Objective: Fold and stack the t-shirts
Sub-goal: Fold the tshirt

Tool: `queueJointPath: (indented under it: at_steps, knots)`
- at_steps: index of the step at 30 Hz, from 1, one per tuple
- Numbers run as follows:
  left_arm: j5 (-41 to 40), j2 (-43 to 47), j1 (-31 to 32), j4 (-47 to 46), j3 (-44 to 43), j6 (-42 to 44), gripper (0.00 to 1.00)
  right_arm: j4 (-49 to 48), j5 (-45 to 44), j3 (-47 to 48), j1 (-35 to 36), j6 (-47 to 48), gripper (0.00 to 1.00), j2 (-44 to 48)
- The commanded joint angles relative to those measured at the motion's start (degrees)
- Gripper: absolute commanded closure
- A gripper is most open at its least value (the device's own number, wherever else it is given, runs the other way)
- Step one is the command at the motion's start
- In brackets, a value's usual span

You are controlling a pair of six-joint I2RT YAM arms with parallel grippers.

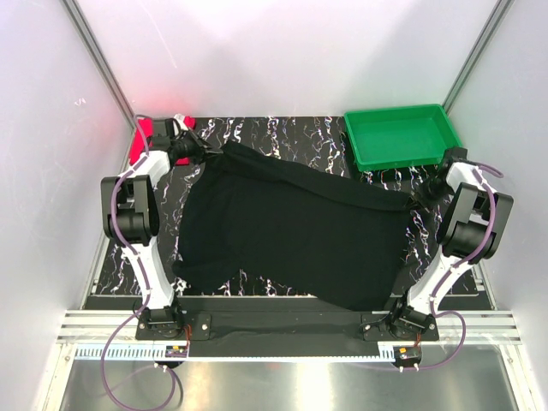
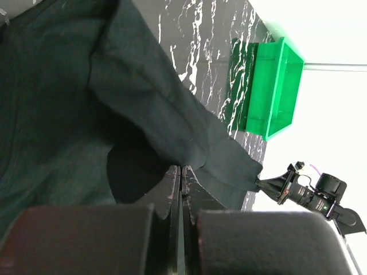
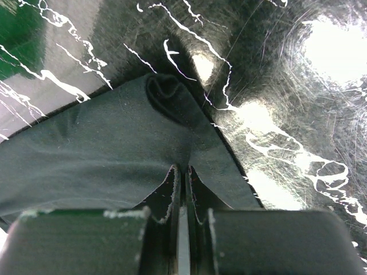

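Observation:
The robot's right gripper will go down and slightly back to let go of the shirt's fold on the shirt's flat side edge [image 1: 405, 225] [image 3: 223, 184], because that edge is below and back of the gripper.
A black t-shirt [image 1: 291, 227] hangs stretched across the marbled mat, held up at two ends along its far edge. My left gripper [image 1: 195, 154] is shut on the shirt's far-left corner; in the left wrist view the jaws [image 2: 182, 169] pinch the dark cloth [image 2: 132, 109]. At the right end my right gripper [image 1: 421, 195] is shut on the cloth, and the right wrist view shows its fingertips [image 3: 182, 169] closed on a fold of the black t-shirt [image 3: 103, 149]. A folded pinkish-red cloth lies at the far left, partly hidden behind my left arm.
A green plastic tray [image 1: 401, 137] stands at the far right of the black marbled mat [image 1: 291, 137], also in the left wrist view as the green tray [image 2: 275, 86]. White walls enclose the space on three sides. A metal rail runs along the near edge.

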State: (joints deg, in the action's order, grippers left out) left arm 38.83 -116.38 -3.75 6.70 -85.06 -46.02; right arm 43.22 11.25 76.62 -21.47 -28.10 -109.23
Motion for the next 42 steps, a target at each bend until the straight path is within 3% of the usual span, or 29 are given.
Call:
queueJointPath:
  at_steps: [1, 42]
  knots:
    - [-0.3, 4.9, -1.0, 0.3, 0.8, 2.4, 1.0, 0.5, 0.8, -0.5, -0.5, 1.1, 0.98, 3.4]
    - [-1.7, 5.1, -2.2, 6.8, 3.5, 7.9, 1.0, -1.1, -0.7, -8.4, -0.5, 1.3, 0.97, 3.3]
